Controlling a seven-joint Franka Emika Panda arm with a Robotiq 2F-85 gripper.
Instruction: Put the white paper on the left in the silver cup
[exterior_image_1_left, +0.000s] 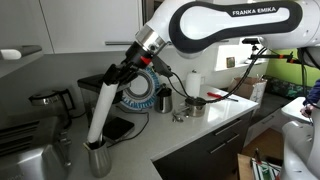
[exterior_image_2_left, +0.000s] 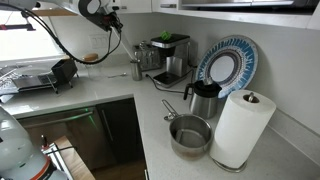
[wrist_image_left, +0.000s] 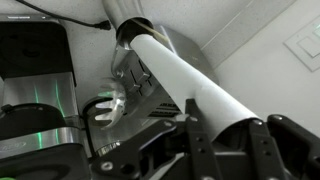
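Observation:
My gripper will next lower the paper further into the opening of the silver cup (exterior_image_1_left: 98, 158) (wrist_image_left: 131, 29) below and let it go, because the paper's lower end is at the cup's rim.
My gripper (exterior_image_1_left: 122, 75) is shut on the upper part of the white paper (exterior_image_1_left: 103, 110), a long slim tube that hangs tilted down to the left. Its lower end meets the mouth of the silver cup (exterior_image_1_left: 98, 158), which stands on the counter by the toaster; the end looks to be just inside the rim. In the wrist view the fingers (wrist_image_left: 222, 111) clamp both sides of the tube (wrist_image_left: 180, 75), whose far end points at the cup's rim (wrist_image_left: 122, 28). In an exterior view the gripper (exterior_image_2_left: 107, 15) is at the far top left above a small cup (exterior_image_2_left: 135, 68); the tube runs from the gripper down to the cup there.
A toaster (exterior_image_1_left: 25, 150) sits left of the cup. A blue-rimmed plate (exterior_image_2_left: 228, 65), a dark steel jug with a handle (exterior_image_2_left: 203, 100), a squat metal saucepan (exterior_image_2_left: 190, 135) and a paper-towel roll (exterior_image_2_left: 243, 128) stand along the counter. A coffee machine (exterior_image_2_left: 165, 55) is at the back.

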